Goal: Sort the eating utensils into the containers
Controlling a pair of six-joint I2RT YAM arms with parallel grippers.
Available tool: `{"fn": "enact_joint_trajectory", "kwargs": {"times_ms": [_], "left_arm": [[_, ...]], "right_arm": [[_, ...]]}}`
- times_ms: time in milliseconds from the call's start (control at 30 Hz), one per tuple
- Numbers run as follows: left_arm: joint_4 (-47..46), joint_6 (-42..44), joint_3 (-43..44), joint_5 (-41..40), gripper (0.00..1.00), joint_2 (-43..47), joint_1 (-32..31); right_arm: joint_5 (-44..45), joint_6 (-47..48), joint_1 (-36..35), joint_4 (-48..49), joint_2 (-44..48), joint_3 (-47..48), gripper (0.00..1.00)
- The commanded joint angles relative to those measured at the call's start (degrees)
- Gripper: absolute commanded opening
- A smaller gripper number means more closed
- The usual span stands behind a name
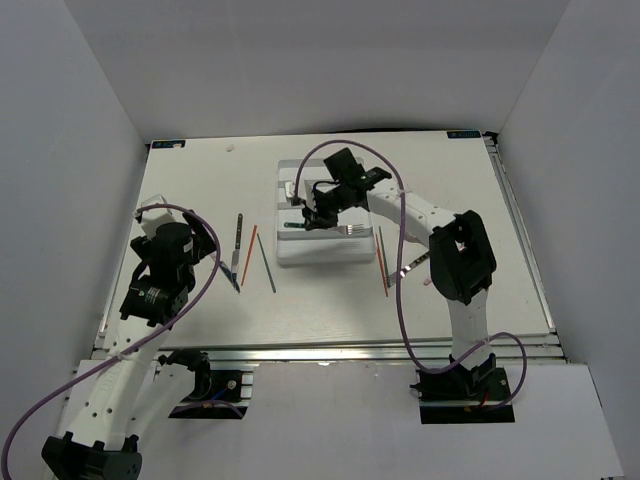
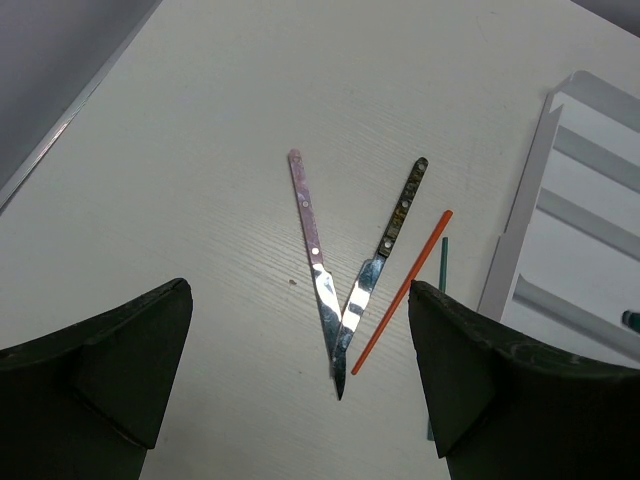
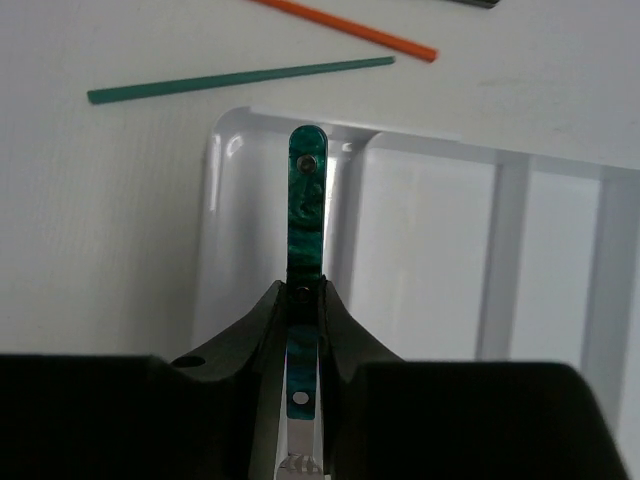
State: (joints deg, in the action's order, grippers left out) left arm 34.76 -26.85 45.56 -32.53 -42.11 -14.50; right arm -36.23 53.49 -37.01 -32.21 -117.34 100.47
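My right gripper will move down and back into the tray's nearest section [image 1: 324, 251] [image 3: 262, 240] next. That section is empty and runs lengthwise along the green-handled fork.
My right gripper [image 1: 314, 216] is shut on a green-handled fork [image 3: 306, 205] and holds it over the front part of the white tray [image 3: 225, 200]. The fork's tines [image 1: 352, 230] point right above the tray [image 1: 322, 252]. My left gripper [image 2: 300, 370] is open and empty, above a pink-handled knife [image 2: 312, 255] and a dark-handled knife [image 2: 392, 235] whose blades cross in a V. An orange chopstick [image 2: 403, 290] and a green chopstick [image 2: 443, 262] lie just right of them, beside the tray [image 2: 520, 230]. In the top view these pieces [image 1: 240, 245] lie left of the tray.
Right of the tray lie an orange chopstick [image 1: 381, 262], a dark chopstick [image 1: 384, 245] and a silver piece [image 1: 410, 268]. The right wrist view shows a green chopstick [image 3: 240, 80] and an orange one [image 3: 345, 28] on the table beyond the tray. White walls enclose the table.
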Motion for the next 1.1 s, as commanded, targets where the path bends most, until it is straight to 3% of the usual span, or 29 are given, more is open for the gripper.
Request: {"fn": "enact_joint_trajectory", "kwargs": {"times_ms": [0,233,267,367,433,467,500,533,667,700,767,800,833,900,967,1067], "left_arm": [[0.04,-0.04,-0.03,-0.16,0.98,0.1,-0.26],[0.13,-0.04,0.14,-0.51,0.98,0.18,-0.26],[0.13,-0.04,0.06,-0.51,0.98,0.18,-0.26],[0.13,-0.04,0.14,-0.51,0.98,0.1,-0.26],[0.22,-0.04,0.14,-0.51,0.98,0.01,-0.26],[0.22,-0.04,0.14,-0.6,0.98,0.09,-0.26],[0.22,-0.04,0.14,-0.6,0.98,0.1,-0.26],[0.13,-0.04,0.14,-0.6,0.98,0.18,-0.26],[0.22,-0.04,0.14,-0.69,0.98,0.27,-0.26],[0.22,-0.04,0.06,-0.78,0.98,0.36,-0.26],[0.22,-0.13,0.05,-0.95,0.98,0.53,-0.26],[0.22,-0.13,0.14,-0.87,0.98,0.62,-0.26],[0.22,-0.13,0.06,-0.86,0.98,0.62,-0.26],[0.13,-0.13,0.05,-0.86,0.98,0.54,-0.26],[0.22,-0.13,0.05,-0.78,0.98,0.36,-0.26],[0.22,-0.13,0.14,-0.69,0.98,0.45,-0.26]], "right_arm": [[0.63,3.46,-0.86,4.86,3.78,-5.26,0.0],[3.08,2.58,-1.48,4.26,2.03,-7.48,0.04],[3.62,2.49,-1.48,4.34,2.03,-7.65,0.17],[4.24,1.96,-1.48,4.7,2.2,-7.3,0.45],[4.06,1.61,-1.48,4.78,3.16,-7.13,0.45],[3.71,1.44,-1.48,4.87,3.6,-6.95,0.52],[3.45,1.35,-1.48,4.96,4.83,-6.95,0.65],[3.36,1.0,-1.48,5.48,5.53,-7.04,0.87],[7.12,-5.83,-1.39,11.26,10.19,-8.7,0.89],[9.57,-8.9,-1.39,14.07,13.16,-10.88,0.89],[25.96,-24.96,-1.39,27.33,17.9,-13.44,0.89],[46.13,-31.2,-1.39,31.03,19.15,-14.85,0.89],[57.99,-45.61,-1.22,34.2,20.12,-14.95,0.89],[80.43,-64.39,-0.43,24.89,22.14,-13.29,0.89],[74.31,-67.47,1.06,17.13,24.95,-14.41,0.89],[76.48,-79.01,2.82,10.1,27.42,-19.94,0.89]]}}
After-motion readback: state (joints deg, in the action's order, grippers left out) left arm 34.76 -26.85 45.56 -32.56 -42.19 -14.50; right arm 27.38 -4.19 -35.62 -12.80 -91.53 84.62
